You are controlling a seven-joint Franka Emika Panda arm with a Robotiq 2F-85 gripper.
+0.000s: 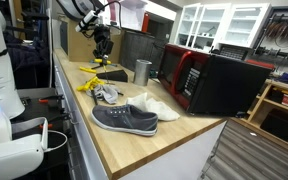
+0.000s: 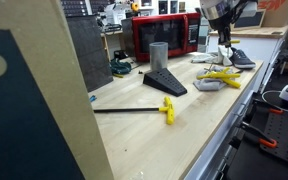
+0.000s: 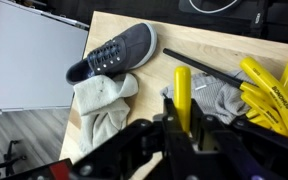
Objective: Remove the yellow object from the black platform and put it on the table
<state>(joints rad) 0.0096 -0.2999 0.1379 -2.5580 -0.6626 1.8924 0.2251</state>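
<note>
The robot's gripper will next lower the narrow yellow object it holds toward the yellow T-handle tools, as the object still hangs high, and then release it beside them.
My gripper (image 3: 184, 128) is shut on a narrow yellow object (image 3: 182, 92) and holds it in the air above the table. In both exterior views the gripper (image 1: 102, 48) (image 2: 222, 42) hangs high over the end of the table where the shoe and T-handle hex keys lie. The black wedge-shaped platform (image 2: 164, 82) (image 1: 110, 74) sits on the table beside a metal cup (image 2: 158, 55) (image 1: 142, 70), apart from the gripper. I can see the held yellow object at the gripper's fingers in both exterior views.
A grey shoe (image 3: 114, 52) (image 1: 124, 118), light socks (image 3: 102, 105) and yellow T-handle hex keys (image 3: 269, 90) (image 2: 219, 77) lie below the gripper. Another yellow T-handle hex key with a black rod (image 2: 168, 108) lies on the table. A red microwave (image 1: 184, 75) stands at the back.
</note>
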